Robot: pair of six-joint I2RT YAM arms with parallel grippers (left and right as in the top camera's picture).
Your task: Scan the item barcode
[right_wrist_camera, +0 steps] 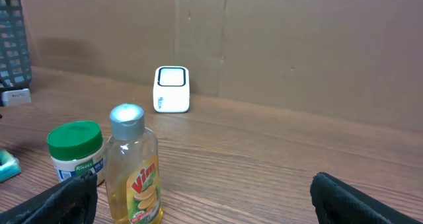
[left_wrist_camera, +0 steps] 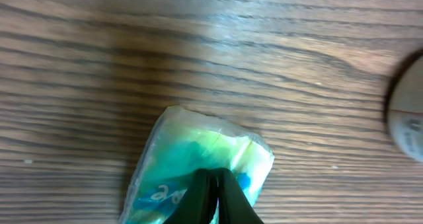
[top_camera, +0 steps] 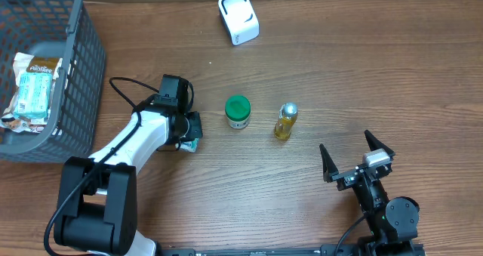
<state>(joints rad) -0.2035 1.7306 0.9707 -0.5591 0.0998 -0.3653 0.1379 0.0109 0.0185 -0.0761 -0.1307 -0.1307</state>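
Observation:
The wood between my left gripper and the green-lidded jar is open. My left gripper needs to move toward the jar and let go of the packet (top_camera: 189, 143) beside it.
My left gripper (top_camera: 192, 129) is shut on a teal and green plastic packet (top_camera: 189, 143), left of the table's middle. In the left wrist view the two black fingers (left_wrist_camera: 228, 197) pinch the packet (left_wrist_camera: 192, 154) near its end, just over the wood. The white barcode scanner (top_camera: 238, 17) stands at the back of the table, also seen in the right wrist view as a small white box (right_wrist_camera: 172, 88). My right gripper (top_camera: 355, 158) rests open near the front right, with nothing between its fingers (right_wrist_camera: 367, 201).
A green-lidded jar (top_camera: 238, 111) and a yellow Vim bottle (top_camera: 285, 121) stand between the two arms. A dark mesh basket (top_camera: 83, 75) at the far left holds a snack packet (top_camera: 32, 90). A cardboard wall (right_wrist_camera: 297, 45) closes the back.

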